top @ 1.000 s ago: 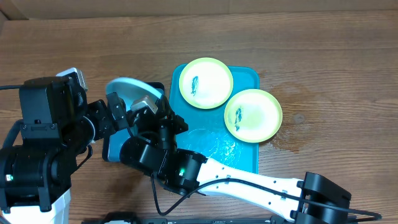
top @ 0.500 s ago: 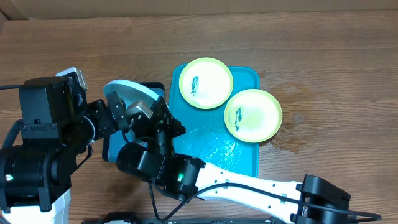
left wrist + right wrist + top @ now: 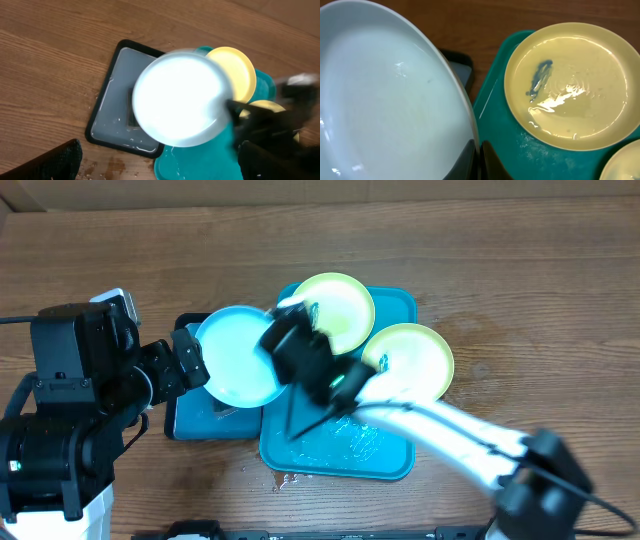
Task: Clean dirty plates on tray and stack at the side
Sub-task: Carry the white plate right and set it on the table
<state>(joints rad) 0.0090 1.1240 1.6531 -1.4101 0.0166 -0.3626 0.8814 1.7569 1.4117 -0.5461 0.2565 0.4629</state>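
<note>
The robot next carries the plate past the turquoise tray (image 3: pixel 340 452) and lowers its right gripper to let the plate go, since bare wood is below, to the tray's right in the overhead view.
My right gripper (image 3: pixel 479 161) is shut on the rim of the light blue plate (image 3: pixel 385 100), holding it above the small dark tray; the plate looks clean. In the overhead view the blue plate (image 3: pixel 238 356) hangs between the right gripper (image 3: pixel 277 345) and my left gripper (image 3: pixel 190 360), which is open and empty at its left edge. Two yellow-green plates (image 3: pixel 335 308) (image 3: pixel 412 365) lie on the turquoise tray (image 3: pixel 340 452). The nearer one (image 3: pixel 570 85) has a dark teal smear. In the left wrist view the blue plate (image 3: pixel 182 102) is beyond the open fingers (image 3: pixel 160 170).
A smaller dark-rimmed tray (image 3: pixel 200 420) with water in it sits left of the turquoise tray, also seen in the left wrist view (image 3: pixel 112 107). Water drops lie on the wood by its front edge. The turquoise tray floor is wet (image 3: pixel 530 155).
The right arm has moved toward the back and a little to the right. The blue plate went from tilted on edge to nearly flat and shifted right, over the dark tray's right side.
</note>
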